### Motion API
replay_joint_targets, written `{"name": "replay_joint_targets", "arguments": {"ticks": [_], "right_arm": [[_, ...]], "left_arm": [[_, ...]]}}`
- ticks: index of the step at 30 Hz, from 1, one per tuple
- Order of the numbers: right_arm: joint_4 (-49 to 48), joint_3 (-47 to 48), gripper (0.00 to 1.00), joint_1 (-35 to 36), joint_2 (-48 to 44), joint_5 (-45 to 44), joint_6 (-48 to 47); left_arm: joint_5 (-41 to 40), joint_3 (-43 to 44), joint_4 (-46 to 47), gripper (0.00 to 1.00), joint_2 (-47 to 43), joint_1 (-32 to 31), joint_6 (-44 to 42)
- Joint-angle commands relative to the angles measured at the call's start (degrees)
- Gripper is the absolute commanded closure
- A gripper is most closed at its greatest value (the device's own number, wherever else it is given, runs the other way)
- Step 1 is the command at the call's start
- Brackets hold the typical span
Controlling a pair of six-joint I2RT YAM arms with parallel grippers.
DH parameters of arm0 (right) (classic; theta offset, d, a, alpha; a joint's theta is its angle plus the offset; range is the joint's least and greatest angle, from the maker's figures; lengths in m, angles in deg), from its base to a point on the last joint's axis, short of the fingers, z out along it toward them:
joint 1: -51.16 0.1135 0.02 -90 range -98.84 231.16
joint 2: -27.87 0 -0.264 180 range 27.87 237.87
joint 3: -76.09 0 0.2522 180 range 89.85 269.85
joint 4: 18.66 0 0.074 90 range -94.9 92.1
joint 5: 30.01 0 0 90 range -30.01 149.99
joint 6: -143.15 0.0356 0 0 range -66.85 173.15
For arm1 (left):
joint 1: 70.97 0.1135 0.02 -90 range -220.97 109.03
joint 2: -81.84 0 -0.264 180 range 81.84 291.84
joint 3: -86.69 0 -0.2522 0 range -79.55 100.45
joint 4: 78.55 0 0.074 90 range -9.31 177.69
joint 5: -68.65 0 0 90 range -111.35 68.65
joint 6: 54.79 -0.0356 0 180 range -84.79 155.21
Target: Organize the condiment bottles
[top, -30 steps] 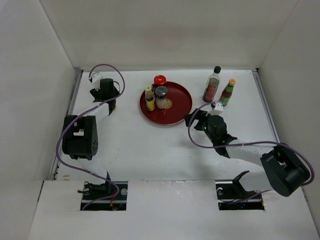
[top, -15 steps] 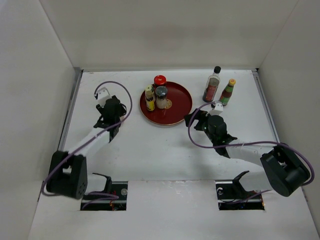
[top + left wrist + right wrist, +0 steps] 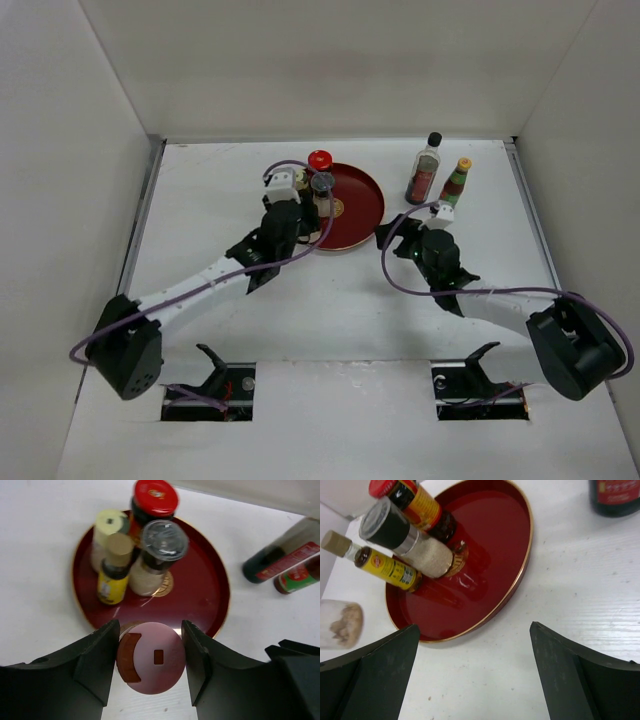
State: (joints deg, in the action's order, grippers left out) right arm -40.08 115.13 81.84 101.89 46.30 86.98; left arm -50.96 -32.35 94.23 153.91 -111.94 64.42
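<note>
My left gripper holds the pink-capped shaker and should next lower it onto the bare near part of the plate and let it go. The bottles and grinder leave that spot clear.
My left gripper is shut on a pink-capped shaker, seen from above between the two fingers. It sits at the near-left rim of the dark-red plate, where my left gripper covers part of the cluster in the top view. On the plate stand a red-capped bottle, a grey-capped grinder, a pale yellow-capped shaker and a small yellow bottle. My right gripper is open over bare table by the plate's right rim.
A tall glass bottle with a black cap and a small red-and-green bottle with a yellow cap stand on the table to the right of the plate. White walls close in the table on the left, back and right.
The left arm has swung from the far-left side of the table over to the plate's near-left rim, carrying the pink-capped shaker all the way. The right arm has barely shifted.
</note>
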Motion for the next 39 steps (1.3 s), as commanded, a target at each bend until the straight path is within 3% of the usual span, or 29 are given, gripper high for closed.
{"name": "replay_joint_targets", "arguments": {"ticks": [1, 5, 9, 11, 14, 17, 19, 21, 22, 25, 28, 32, 36, 39], "right_arm": [[-3.5, -0.7, 0.03, -1.4, -2.8, -1.9, -0.6], [-3.1, -1.0, 0.1, -1.6, -3.8, -1.9, -0.8], [-3.1, -1.2, 0.29, -2.1, -4.1, -2.0, -0.8], [-3.2, -1.4, 0.45, -2.1, -4.3, -2.1, -0.8], [-2.8, -1.3, 0.84, -1.8, -4.9, -3.4, -0.8], [-1.0, -0.5, 0.97, -1.6, -5.5, -4.0, -1.3], [-1.6, -0.3, 0.97, -0.9, -5.4, -4.8, -2.0], [-2.3, -0.1, 0.93, -0.4, -4.9, -5.5, -2.5], [-2.8, -0.3, 0.86, -0.1, -5.0, -6.0, -2.5], [-3.2, -0.7, 0.46, 0.1, -6.6, -7.7, -3.3], [-1.0, 0.8, 0.26, 1.0, -8.9, -8.2, -4.2], [4.7, 6.1, 0.17, 2.7, -11.1, -9.4, -6.3], [12.6, 15.6, 0.15, 2.3, -10.4, -11.9, -10.3], [18.6, 24.0, 0.15, -1.9, -7.8, -13.1, -13.9]], "left_arm": [[0.3, 6.4, 7.6, 0.71, 5.6, -1.3, -2.4], [2.2, 9.7, 9.4, 0.71, 12.8, -0.6, -2.9], [3.0, 10.8, 10.2, 0.71, 18.4, 0.1, -3.0], [2.3, 10.5, 11.3, 0.71, 20.4, 0.1, -3.2], [1.7, 10.1, 12.6, 0.7, 23.2, 0.6, -3.8], [0.1, 9.9, 13.8, 0.69, 25.6, 1.1, -5.0], [-0.1, 9.3, 14.9, 0.67, 26.2, 1.2, -5.0], [-0.1, 8.4, 15.9, 0.57, 26.3, 1.1, -5.0], [-0.1, 7.9, 16.1, 0.49, 25.9, 1.0, -5.0], [-0.2, 6.6, 16.0, 0.25, 23.6, 0.3, -4.9], [-0.3, 4.4, 16.4, 0.1, 18.6, -1.0, -5.0], [-0.5, 0.5, 16.8, 0.0, 9.3, -2.4, -5.0], [-1.3, -8.6, 22.3, 0.0, -3.5, -2.9, -4.5], [-6.8, -18.8, 28.0, 0.0, -15.1, -2.9, -2.7]]}}
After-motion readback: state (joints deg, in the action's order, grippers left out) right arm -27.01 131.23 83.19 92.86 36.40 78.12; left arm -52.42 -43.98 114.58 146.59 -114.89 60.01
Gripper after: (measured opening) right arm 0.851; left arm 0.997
